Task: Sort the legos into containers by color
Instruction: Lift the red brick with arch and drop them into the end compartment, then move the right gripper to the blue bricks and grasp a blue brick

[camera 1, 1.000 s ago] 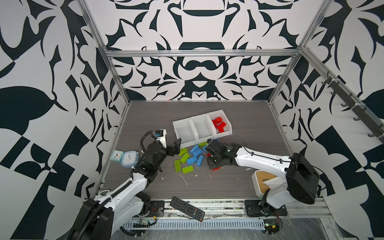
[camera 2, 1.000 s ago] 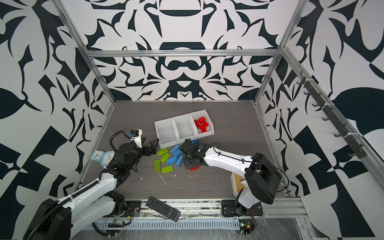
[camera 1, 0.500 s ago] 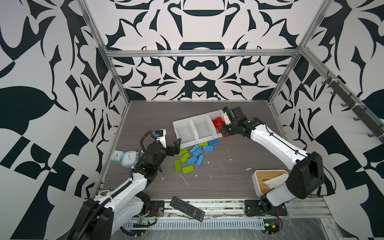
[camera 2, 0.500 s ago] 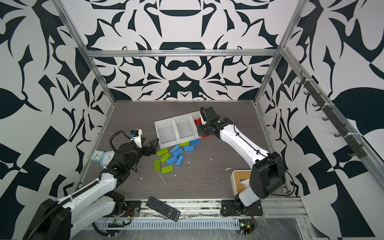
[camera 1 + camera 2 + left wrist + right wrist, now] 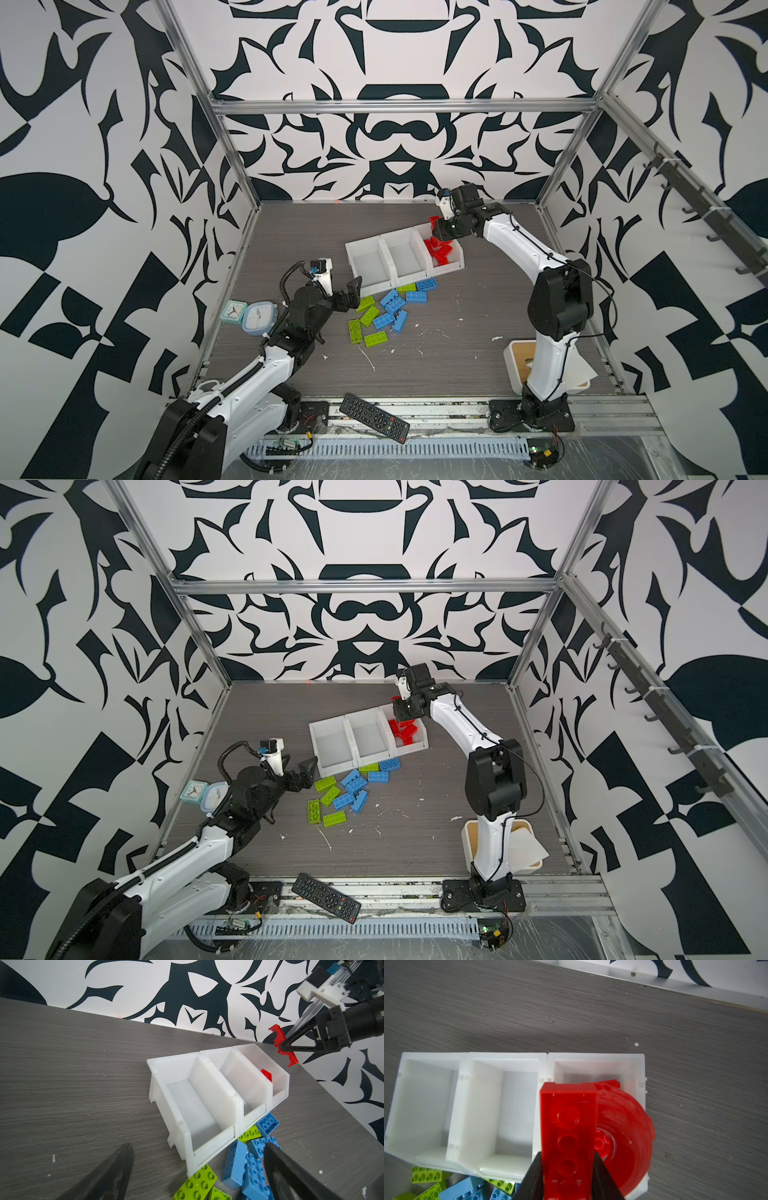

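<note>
The right gripper lowers the arch lego over the red legos next and releases it among its own color, since their bin lies below that gripper.
My right gripper point(image 5: 437, 227) point(image 5: 400, 711) point(image 5: 569, 1167) is shut on a red arch lego point(image 5: 569, 1126) point(image 5: 282, 1043) and holds it in the air over the back of the rightmost bin. The containers point(image 5: 409, 279) point(image 5: 372, 752) point(image 5: 172, 1060) point(image 5: 506, 1055) are three joined white bins. Red legos point(image 5: 438, 251) point(image 5: 405, 734) lie in the rightmost bin, and nothing shows in the other two. Lime green legos point(image 5: 368, 316) and blue legos point(image 5: 390, 301) lie loose in front of the bins. My left gripper point(image 5: 351, 294) point(image 5: 305, 773) point(image 5: 198, 1147) hovers open by the left bin's front corner.
A small clock point(image 5: 233, 311) and a round pale-blue timer point(image 5: 259, 318) sit at the left edge. A black remote point(image 5: 374, 417) lies on the front rail. A white box with a wooden lid point(image 5: 519, 359) stands at the front right, behind the right arm's base.
My right gripper has carried the red arch lego from the loose pile up and back to above the rightmost bin. The left arm has not moved.
</note>
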Controlling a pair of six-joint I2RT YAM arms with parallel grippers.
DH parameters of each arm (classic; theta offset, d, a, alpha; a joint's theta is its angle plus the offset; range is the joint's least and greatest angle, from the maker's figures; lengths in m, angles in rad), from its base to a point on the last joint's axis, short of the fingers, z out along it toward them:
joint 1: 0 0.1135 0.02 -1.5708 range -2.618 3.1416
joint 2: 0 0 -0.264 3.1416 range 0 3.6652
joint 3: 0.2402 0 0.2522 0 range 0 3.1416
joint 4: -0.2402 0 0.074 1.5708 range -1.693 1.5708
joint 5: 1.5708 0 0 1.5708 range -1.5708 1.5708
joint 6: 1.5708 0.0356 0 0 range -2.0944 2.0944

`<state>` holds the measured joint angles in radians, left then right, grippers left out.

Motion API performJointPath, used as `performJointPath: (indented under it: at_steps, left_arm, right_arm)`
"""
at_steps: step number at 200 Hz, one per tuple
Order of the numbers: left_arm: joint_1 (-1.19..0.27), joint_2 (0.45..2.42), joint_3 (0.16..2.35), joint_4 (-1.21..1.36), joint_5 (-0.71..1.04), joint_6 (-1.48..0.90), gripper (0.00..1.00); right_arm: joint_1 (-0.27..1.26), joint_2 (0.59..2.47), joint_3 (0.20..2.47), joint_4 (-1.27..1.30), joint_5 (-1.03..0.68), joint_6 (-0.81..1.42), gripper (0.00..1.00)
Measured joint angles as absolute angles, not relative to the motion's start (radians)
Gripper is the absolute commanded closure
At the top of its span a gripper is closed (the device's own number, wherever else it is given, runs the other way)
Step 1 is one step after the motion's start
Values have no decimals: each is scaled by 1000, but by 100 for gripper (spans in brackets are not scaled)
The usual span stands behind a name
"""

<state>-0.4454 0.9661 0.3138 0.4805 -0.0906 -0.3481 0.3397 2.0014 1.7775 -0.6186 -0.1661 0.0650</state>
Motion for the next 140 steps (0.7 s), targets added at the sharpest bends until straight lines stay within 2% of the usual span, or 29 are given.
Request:
performJointPath:
  at_steps: [48,62,94,109,140]
  left_arm:
    - [-445,987,314,481,-61,-344,0]
    - [-445,1007,319,478,-36,-339,0]
    - [-445,1052,343,477,1,-332,0]
    - [-445,1065,347,477,9,-328,0]
    - [-445,1087,350,471,17,-319,0]
  right_arm:
    - [337,2104,1837,-640,-186,52,70]
    - [337,2115,1843,-648,-185,52,65]
    - [337,2124,1866,-656,-183,51,45]
    - [336,2123,1873,-656,-181,51,41]
    - [336,2100,1850,-646,-181,50,40]
